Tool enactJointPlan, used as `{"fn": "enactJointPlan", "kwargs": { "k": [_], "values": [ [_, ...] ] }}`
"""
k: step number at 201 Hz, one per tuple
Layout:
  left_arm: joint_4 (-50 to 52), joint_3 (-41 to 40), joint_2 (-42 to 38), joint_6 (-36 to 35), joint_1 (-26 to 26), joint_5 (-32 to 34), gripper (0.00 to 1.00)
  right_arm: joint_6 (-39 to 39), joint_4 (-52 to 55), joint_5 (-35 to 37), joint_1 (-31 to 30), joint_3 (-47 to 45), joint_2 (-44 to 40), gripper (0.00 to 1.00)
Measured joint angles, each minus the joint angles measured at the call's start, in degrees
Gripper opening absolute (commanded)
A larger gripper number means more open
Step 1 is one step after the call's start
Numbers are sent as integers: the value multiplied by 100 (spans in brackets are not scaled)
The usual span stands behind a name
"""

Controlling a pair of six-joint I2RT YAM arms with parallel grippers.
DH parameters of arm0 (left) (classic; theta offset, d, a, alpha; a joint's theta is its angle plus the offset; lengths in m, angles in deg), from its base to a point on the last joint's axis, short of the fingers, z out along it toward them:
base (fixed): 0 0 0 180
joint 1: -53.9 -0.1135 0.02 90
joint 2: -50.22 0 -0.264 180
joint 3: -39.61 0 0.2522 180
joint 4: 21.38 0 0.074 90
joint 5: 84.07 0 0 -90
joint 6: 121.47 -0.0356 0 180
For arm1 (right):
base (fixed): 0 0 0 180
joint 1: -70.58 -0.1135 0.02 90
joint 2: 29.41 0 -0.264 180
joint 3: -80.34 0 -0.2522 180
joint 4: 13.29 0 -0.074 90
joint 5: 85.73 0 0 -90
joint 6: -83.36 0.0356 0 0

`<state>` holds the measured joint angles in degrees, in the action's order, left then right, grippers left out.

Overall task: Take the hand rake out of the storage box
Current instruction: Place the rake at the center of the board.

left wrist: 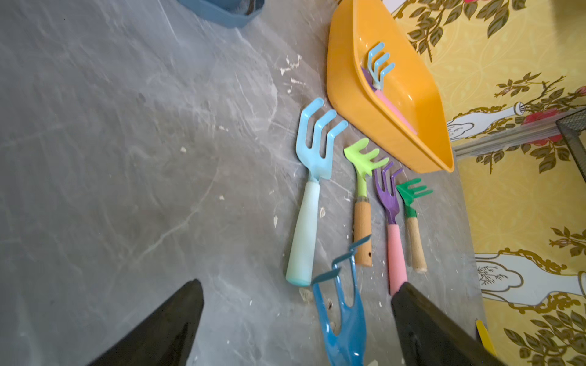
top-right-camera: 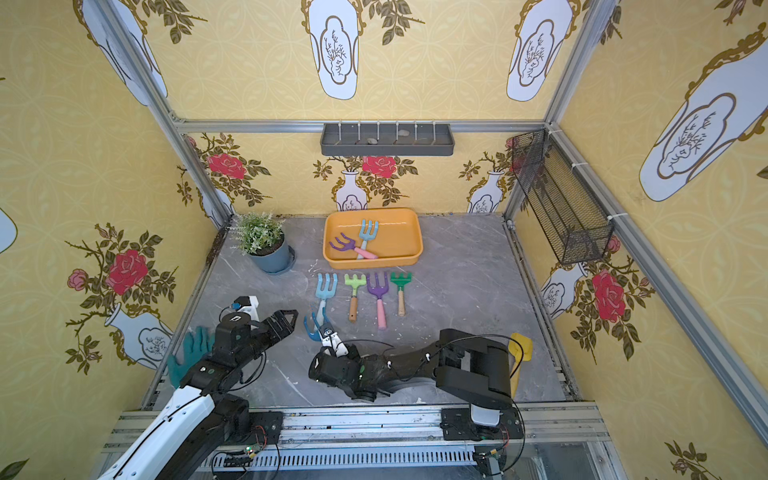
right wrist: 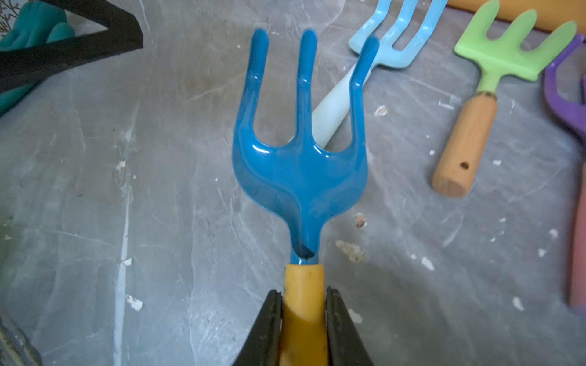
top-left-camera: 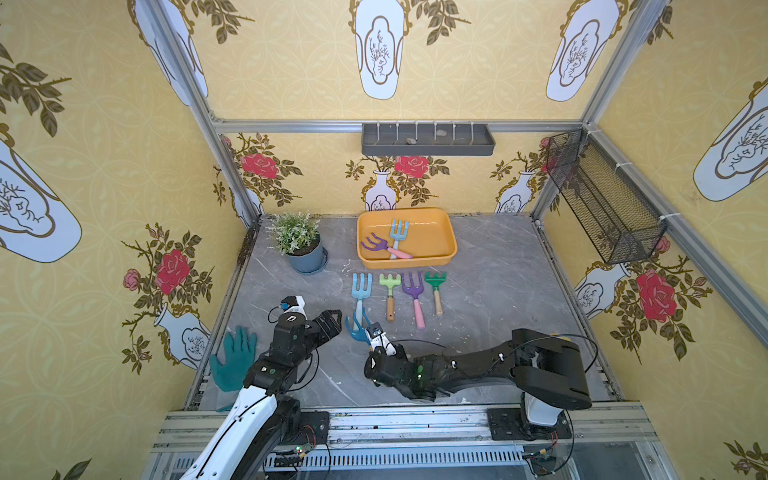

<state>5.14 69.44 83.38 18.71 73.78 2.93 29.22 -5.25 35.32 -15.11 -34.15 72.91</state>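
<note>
The bare tabletop by the light blue table rake's handle end lies below the right gripper, so the robot should lower that gripper and let go of the dark blue hand rake.
The orange-yellow storage box stands at the back of the table. Inside it a light blue hand rake lies crossed with a purple, pink-handled one. My right gripper is shut on the yellow handle of a dark blue hand rake. That rake is outside the box, tines over the light blue table rake's handle end. My left gripper stands open just left of those tines, holding nothing.
Light blue, lime, purple and green rakes lie in a row before the box. A potted plant stands back left and a teal glove near left. A mesh basket and a grey tray hang on the walls.
</note>
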Motion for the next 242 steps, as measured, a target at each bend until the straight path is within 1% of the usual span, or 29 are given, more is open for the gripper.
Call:
{"fn": "enactJointPlan", "kwargs": {
  "k": [15,37,57,68,87,101,113,127,149,169,176,179,191,204,212,228,242],
  "values": [
    [186,-55,-162,109,238,160,97,212,-37,131,-173,-70,52,2],
    [358,-81,-306,223,402,376,95,339,-136,240,-273,-188,175,5],
    [452,-81,-310,289,466,483,94,393,-192,245,-304,-208,334,12],
    [505,-81,-304,306,516,542,94,424,-225,245,-317,-214,365,21],
    [581,-81,-205,407,728,658,93,461,-319,238,-319,-240,385,29],
    [643,-50,-92,455,911,758,93,472,-334,214,-326,-251,385,44],
    [660,2,0,535,1073,857,92,466,-332,179,-330,-251,374,59],
    [713,76,105,597,1320,1019,91,444,-317,111,-330,-269,284,66],
    [796,238,374,835,1989,1338,90,297,-286,116,-326,-391,-72,75],
    [896,426,807,1174,2798,1766,89,136,-63,267,-195,-516,-557,90],
    [920,498,1001,1314,3101,1934,89,83,50,332,-50,-546,-730,100],
    [929,529,1086,1368,3226,1989,89,22,118,376,63,-570,-835,98],
    [973,673,1523,1668,3779,2277,90,-61,302,455,450,-684,-1150,97],
    [1032,809,1926,1943,4210,2509,90,-186,376,461,857,-839,-1401,98],
    [1051,942,2319,2155,4483,2645,90,-297,398,518,1102,-955,-1534,98],
    [1110,1220,3008,2459,4830,2820,89,-492,450,391,1534,-1075,-1650,97],
    [1134,1443,3545,2710,5014,2894,85,-601,531,350,1814,-1084,-1698,97]
  ]
}}
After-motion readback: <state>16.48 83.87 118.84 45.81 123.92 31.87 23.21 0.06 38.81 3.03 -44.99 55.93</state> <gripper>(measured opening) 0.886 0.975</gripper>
